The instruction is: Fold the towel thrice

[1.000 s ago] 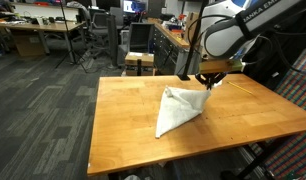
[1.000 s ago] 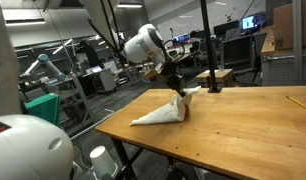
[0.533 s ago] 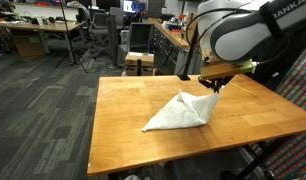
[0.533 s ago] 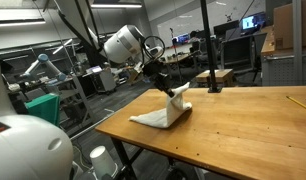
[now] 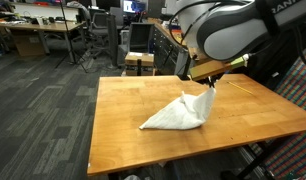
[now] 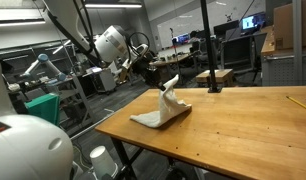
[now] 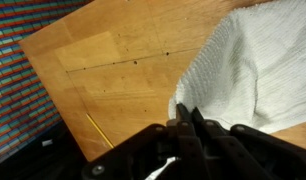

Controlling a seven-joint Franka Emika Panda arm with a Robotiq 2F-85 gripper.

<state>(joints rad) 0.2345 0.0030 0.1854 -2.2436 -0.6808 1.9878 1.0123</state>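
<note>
My gripper is to move away from the yellow pencil next and go over the flat-lying cloth (image 5: 172,115) (image 7: 279,82) to release the raised corner, as the rest of the towel spreads on that side.
A white towel (image 5: 178,114) lies bunched on the wooden table (image 5: 123,120). One corner is lifted up off the table. My gripper (image 5: 210,84) is shut on that raised corner. In an exterior view the towel (image 6: 161,113) rises to the gripper (image 6: 165,84) at its top. In the wrist view the shut fingers (image 7: 183,118) pinch the edge of the towel (image 7: 248,60), and the rest of the cloth spreads to the upper right.
A yellow pencil (image 7: 98,130) lies on the table (image 7: 103,70) near the far edge; it also shows in an exterior view (image 6: 298,103). A black stand post (image 6: 206,50) rises behind the table. Desks and chairs fill the room beyond.
My gripper has carried the towel corner sideways and slightly up. The towel has been dragged and its held end lifted higher above the table.
</note>
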